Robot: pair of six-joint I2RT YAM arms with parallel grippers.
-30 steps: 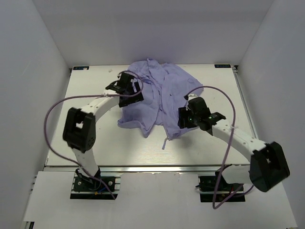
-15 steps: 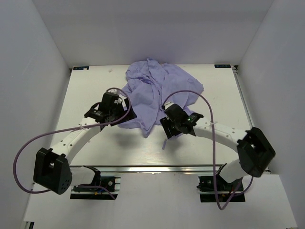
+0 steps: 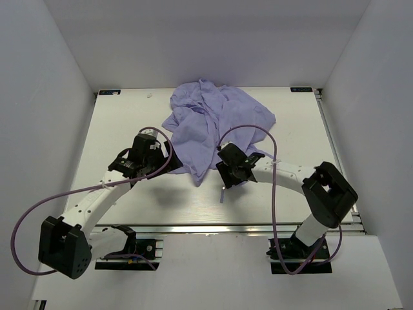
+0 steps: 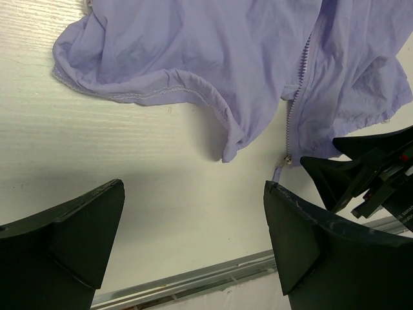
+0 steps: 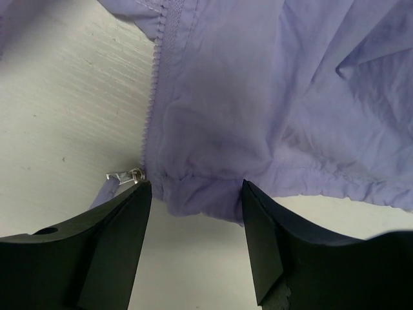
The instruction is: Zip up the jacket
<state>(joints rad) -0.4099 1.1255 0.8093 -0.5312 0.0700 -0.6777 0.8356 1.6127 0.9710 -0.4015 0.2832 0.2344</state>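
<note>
The fabric at the hem corner beside the metal slider is still below the open fingers of my right gripper, so they need to move lower next before they close on that corner.
The lavender jacket [image 3: 216, 119] lies crumpled at the back middle of the table, unzipped at its near hem. My left gripper [image 3: 155, 155] is open and empty just left of the hem; in its wrist view the jacket [image 4: 193, 58], the zipper [image 4: 298, 84] and the pull [image 4: 282, 169] lie beyond my open left gripper [image 4: 193, 223]. My right gripper [image 3: 228, 169] is open at the near hem. In its wrist view the hem [image 5: 200, 187] lies on the table below the open fingertips of my right gripper [image 5: 197, 200], with the metal slider [image 5: 126, 174] by the left fingertip.
The white table [image 3: 129, 116] has white walls on three sides. A metal rail [image 3: 206, 226] runs along its near edge. A purple cable [image 3: 248, 129] loops over the jacket from the right arm. The right gripper shows in the left wrist view [image 4: 368, 174].
The left gripper has come off the jacket's left side and moved nearer, to the hem's left corner. The right gripper has moved left to the near hem by the zipper slider.
</note>
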